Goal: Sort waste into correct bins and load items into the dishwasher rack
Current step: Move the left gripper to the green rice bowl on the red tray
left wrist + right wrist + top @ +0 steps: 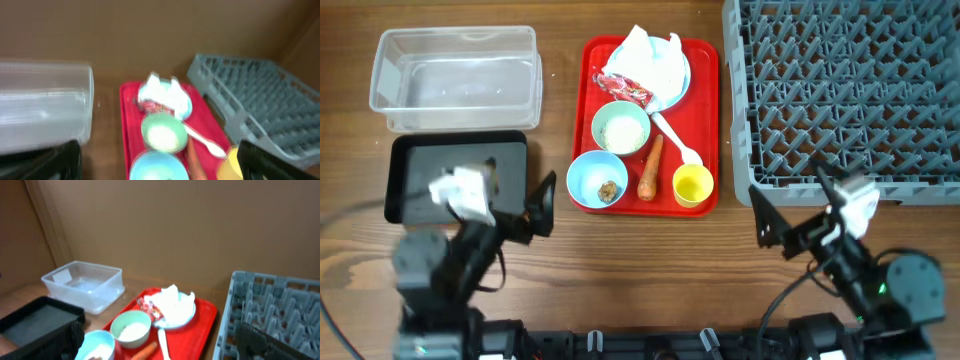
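My left gripper moves outward next over the mint bowl [620, 127], which still has its white grains in it. Then it will tilt down and go lower onto the mint bowl's rim beside the carrot [651, 168].
On the red tray [705, 80] a pale-blue plate [675, 85] carries a crumpled napkin [645, 55] and a red wrapper [625, 88]. Below them are a mint bowl [620, 127] of white grains, a blue bowl [590, 175] with a brown lump [608, 190], a carrot [651, 168], a white spoon [677, 140] and a yellow cup [693, 185]. The grey rack [845, 95] is at right. The clear tub [455, 78] and the black tray [420, 160] are at left. My left gripper [523, 190] [160, 165] is open left of the blue bowl. My right gripper [795, 198] [165, 345] is open before the rack's near edge. Both are empty.
The left wrist hangs over the black tray's near right part and hides it. A strip of bare wood runs between the red tray's near edge [650, 212] and the two arm bases. A brown wall stands behind the table in both wrist views.
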